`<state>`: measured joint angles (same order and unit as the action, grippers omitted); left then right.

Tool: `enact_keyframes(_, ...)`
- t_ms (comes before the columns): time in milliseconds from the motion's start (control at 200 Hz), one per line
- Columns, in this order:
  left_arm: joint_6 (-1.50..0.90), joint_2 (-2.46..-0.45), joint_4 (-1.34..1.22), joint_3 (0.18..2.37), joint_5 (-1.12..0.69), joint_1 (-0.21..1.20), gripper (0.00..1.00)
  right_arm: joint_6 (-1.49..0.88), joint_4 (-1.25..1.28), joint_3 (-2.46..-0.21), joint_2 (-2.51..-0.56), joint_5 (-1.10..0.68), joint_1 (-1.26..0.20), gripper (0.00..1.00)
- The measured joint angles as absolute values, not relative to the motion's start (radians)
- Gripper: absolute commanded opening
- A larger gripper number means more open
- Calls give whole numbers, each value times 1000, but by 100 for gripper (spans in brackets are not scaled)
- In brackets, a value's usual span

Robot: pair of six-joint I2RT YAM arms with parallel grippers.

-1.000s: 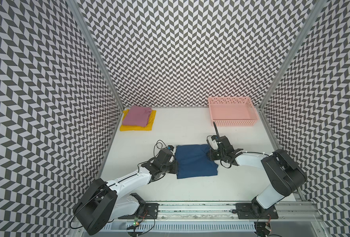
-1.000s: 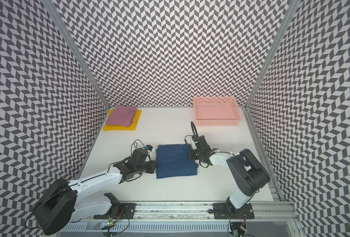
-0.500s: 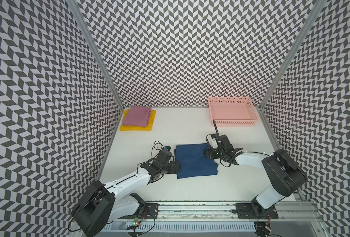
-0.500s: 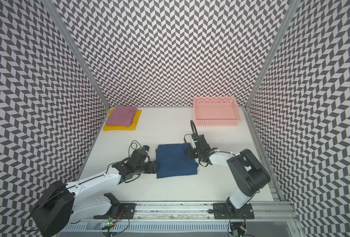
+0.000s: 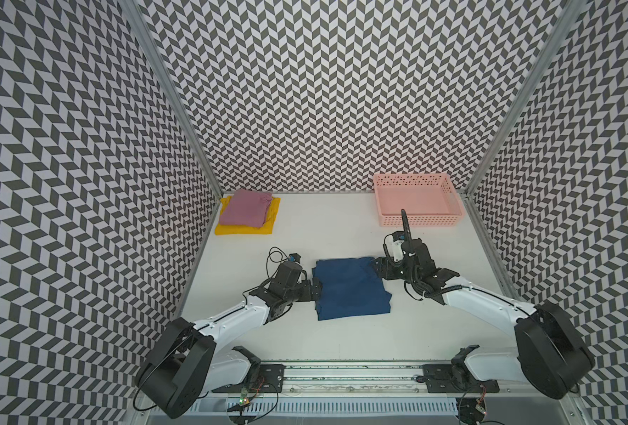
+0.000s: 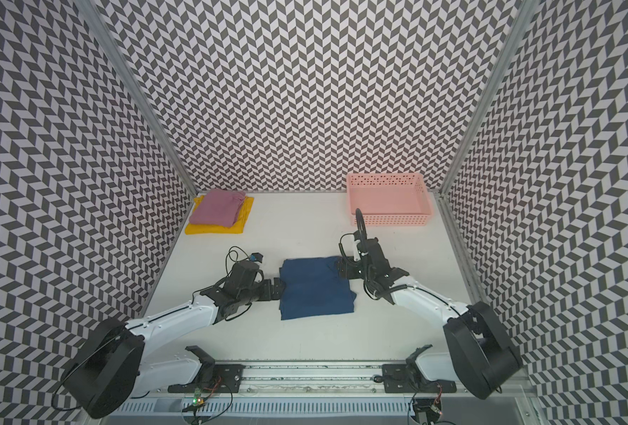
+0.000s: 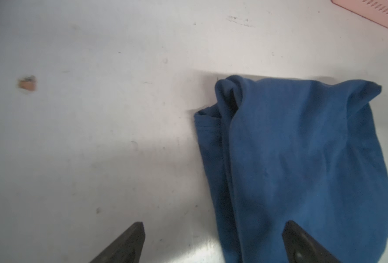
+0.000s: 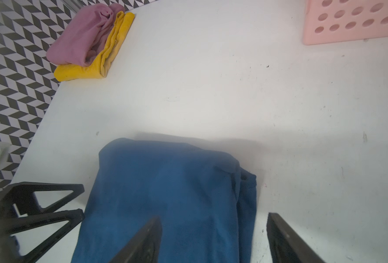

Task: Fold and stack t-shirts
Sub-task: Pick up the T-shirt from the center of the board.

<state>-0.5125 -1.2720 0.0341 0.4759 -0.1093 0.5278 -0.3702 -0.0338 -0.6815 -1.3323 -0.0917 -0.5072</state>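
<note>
The left gripper comes down next, open fingers astride the navy blue t-shirt's layered side edge (image 5: 320, 291) (image 7: 233, 245), as one hangs over cloth, the other over bare table.
A navy blue t-shirt (image 5: 349, 289) (image 6: 314, 290) lies folded into a rough rectangle at the table's middle, print hidden. My left gripper (image 5: 318, 290) (image 7: 214, 224) is open at the shirt's left edge. One finger hangs over the cloth (image 7: 302, 159) and the other over bare table. My right gripper (image 5: 378, 270) (image 8: 214, 217) is open at the shirt's far right corner, straddling the cloth edge (image 8: 165, 193). Neither holds anything. At the far left, a folded mauve-pink t-shirt (image 5: 246, 208) (image 8: 81, 34) rests on a folded yellow t-shirt (image 5: 244, 228) (image 8: 93, 68).
A pink perforated basket (image 5: 417, 220) (image 6: 391, 220) stands at the far right corner with nothing in it. Chevron-patterned walls close in the table on three sides. A rail with both arm bases runs along the near edge.
Both grippers have opened and let go of the navy shirt's edges. The left one has drawn back a little to the left. The shirt lies flat.
</note>
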Motion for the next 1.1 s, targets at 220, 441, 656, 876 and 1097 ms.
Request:
enact_keyframes(220, -493, -1403, -110, 487, -305, 516, 86, -370, -56, -682, -1314, -75, -507, 74)
enact_keyframes(441, -488, -1478, -233, 488, -414, 498, 79, -369, -71, -682, -1308, -74, -507, 74)
enact_keyframes(656, -478, -1576, -260, 515, -468, 480, 0, -367, -83, -682, -1298, -69, -507, 74)
enact_keyframes(876, -457, -1629, -180, 629, -455, 463, 0, -367, -91, -681, -1272, -60, -507, 73)
enact_keyframes(1097, -395, -1696, 8, 902, -356, 422, 0, -367, -88, -668, -1260, -64, -505, 72)
